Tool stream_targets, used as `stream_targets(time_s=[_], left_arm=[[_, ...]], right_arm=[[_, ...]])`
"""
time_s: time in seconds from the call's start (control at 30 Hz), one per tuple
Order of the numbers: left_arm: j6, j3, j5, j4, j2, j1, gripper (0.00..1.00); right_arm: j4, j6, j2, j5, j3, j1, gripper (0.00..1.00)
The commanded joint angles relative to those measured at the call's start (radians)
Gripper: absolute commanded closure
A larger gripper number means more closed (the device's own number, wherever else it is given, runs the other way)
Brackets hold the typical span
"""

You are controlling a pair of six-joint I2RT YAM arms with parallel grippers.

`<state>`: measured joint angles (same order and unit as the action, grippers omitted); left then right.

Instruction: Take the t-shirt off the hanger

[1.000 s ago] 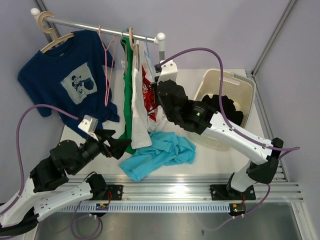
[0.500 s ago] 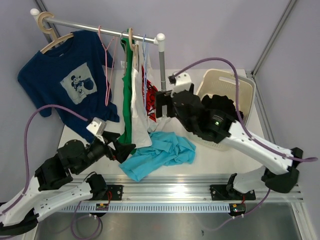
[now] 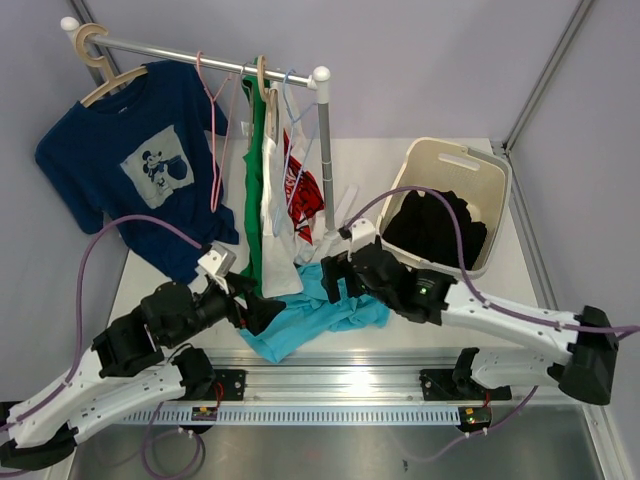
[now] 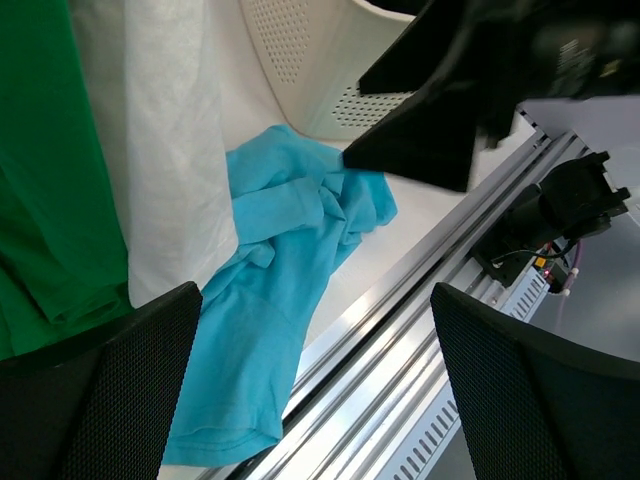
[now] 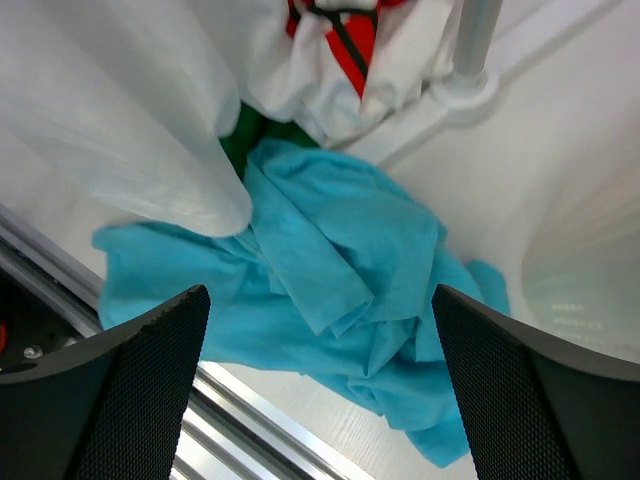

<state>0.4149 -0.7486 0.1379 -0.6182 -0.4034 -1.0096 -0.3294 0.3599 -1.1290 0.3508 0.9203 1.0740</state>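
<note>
My right gripper moves down onto the raised folds nearest the post's foot [image 3: 318,290] [image 5: 368,262] and closes next, because the cyan t-shirt lies bunched up below its open, empty fingers.
A cyan t-shirt [image 3: 330,300] lies crumpled on the white table, off any hanger, and also shows in both wrist views [image 4: 290,240] [image 5: 350,270]. My right gripper [image 3: 332,274] [image 5: 330,390] hovers open just above it with nothing between its fingers. My left gripper [image 3: 266,312] [image 4: 315,400] is open and empty at the shirt's near left corner, over the table's front rail. On the rail hang a navy t-shirt [image 3: 130,160] on a wooden hanger [image 3: 105,75], a green shirt [image 3: 256,190], and a white shirt with red print [image 3: 290,190].
A cream laundry basket [image 3: 455,165] holding black clothes stands at the right back. The rack's upright post [image 3: 325,150] stands mid-table, with its foot in the right wrist view [image 5: 470,70]. An empty pink hanger [image 3: 213,130] hangs on the rail. An aluminium rail [image 3: 380,380] runs along the near edge.
My right gripper has opened and swung down from the hanging shirts to just above the cyan t-shirt. My left arm has shifted right toward the shirt's near corner.
</note>
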Motion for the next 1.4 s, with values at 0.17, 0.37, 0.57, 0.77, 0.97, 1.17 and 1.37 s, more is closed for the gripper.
stream_targets(time_s=[0.17,0.37,0.57,0.77,0.97,1.17,1.37], left_arm=[[0.044,0.066,-0.038,0.13,0.047,-0.004,0.01],[0.082,0.144,-0.046,0.158,0.144,-0.004,0.01],[0.09,0.172,-0.05,0.156,0.201,-0.004,0.01],[0.087,0.172,-0.035,0.158,0.199,-0.004,0.01],[0.088,0.172,-0.041,0.156,0.196,-0.004,0.01],[0.091,0.175,-0.034,0.156,0.218,-0.004,0.01],[0.102,0.175,-0.04,0.156,0.224,-0.004,0.01]], right_arm=[[0.194,0.119,-0.273,0.016,-0.031,0.004,0.0],[0.319,0.166,-0.492,-0.007,-0.054,0.006,0.01],[0.355,0.226,-0.61,0.046,-0.064,0.009,0.14],[0.329,0.263,-0.644,0.088,-0.084,0.02,1.0],[0.161,0.261,-0.355,0.083,-0.121,0.024,1.0],[-0.072,0.238,0.089,0.099,-0.005,0.024,1.0],[-0.333,0.061,0.081,0.284,0.418,0.023,1.0]])
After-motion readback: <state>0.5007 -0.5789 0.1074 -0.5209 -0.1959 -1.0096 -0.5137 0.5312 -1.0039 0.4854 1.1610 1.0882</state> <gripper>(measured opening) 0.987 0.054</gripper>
